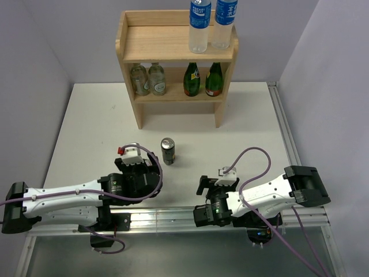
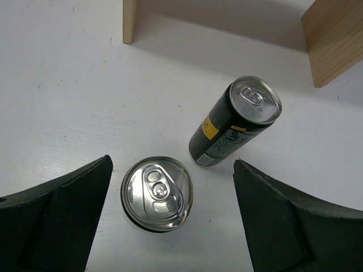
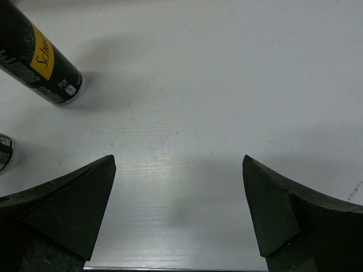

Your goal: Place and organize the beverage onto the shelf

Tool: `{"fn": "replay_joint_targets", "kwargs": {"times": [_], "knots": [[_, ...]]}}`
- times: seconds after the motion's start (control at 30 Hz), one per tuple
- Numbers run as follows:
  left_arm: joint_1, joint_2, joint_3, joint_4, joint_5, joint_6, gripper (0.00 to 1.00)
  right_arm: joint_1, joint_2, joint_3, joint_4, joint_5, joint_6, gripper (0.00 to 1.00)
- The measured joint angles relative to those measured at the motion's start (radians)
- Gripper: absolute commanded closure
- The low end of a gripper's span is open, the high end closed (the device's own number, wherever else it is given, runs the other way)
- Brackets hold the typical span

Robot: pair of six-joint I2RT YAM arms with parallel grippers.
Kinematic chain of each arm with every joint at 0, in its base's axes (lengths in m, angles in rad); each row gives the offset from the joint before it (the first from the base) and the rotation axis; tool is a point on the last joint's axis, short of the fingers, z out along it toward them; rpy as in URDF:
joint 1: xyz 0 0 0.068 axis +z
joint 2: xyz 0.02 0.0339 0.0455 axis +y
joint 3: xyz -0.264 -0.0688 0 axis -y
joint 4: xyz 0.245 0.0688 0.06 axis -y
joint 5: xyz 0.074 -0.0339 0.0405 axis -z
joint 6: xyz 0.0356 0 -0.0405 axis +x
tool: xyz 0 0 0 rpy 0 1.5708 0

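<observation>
My left gripper will next go down around the nearer dark can's sides, then close.
The light wood shelf (image 1: 155, 43) stands at the back of the table. Two water bottles (image 1: 200, 23) with blue labels stand on its top at the right. Two green glass bottles (image 1: 203, 79) stand on its lower tier at the right. One dark can (image 1: 168, 151) stands upright on the table in front of the shelf; it also shows in the left wrist view (image 2: 235, 122). A second can (image 2: 157, 194) stands upright right below my open left gripper (image 2: 172, 170), nearer its left finger, untouched. My left gripper (image 1: 140, 167) hides that can from above. My right gripper (image 3: 178, 170) is open and empty over bare table (image 3: 187, 85).
Two pale clear bottles (image 1: 147, 79) stand on the lower tier at the left. The shelf's legs (image 2: 130, 21) rise just beyond the cans. The right wrist view shows the standing can (image 3: 39, 56) far left. A metal rail (image 1: 173, 216) runs along the near table edge.
</observation>
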Motion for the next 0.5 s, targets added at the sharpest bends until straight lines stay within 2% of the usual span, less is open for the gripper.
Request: {"fn": "replay_joint_targets", "kwargs": {"times": [0.2,0.5], "knots": [[-0.029,0.008,-0.046,-0.009,0.020,-0.065,0.05,0.010,0.000,-0.028,0.022,-0.007,0.003,0.00],[-0.075,0.205,-0.117,0.064,0.055,-0.138,0.02,0.015,-0.018,-0.055,0.023,-0.030,0.004,0.00]]}}
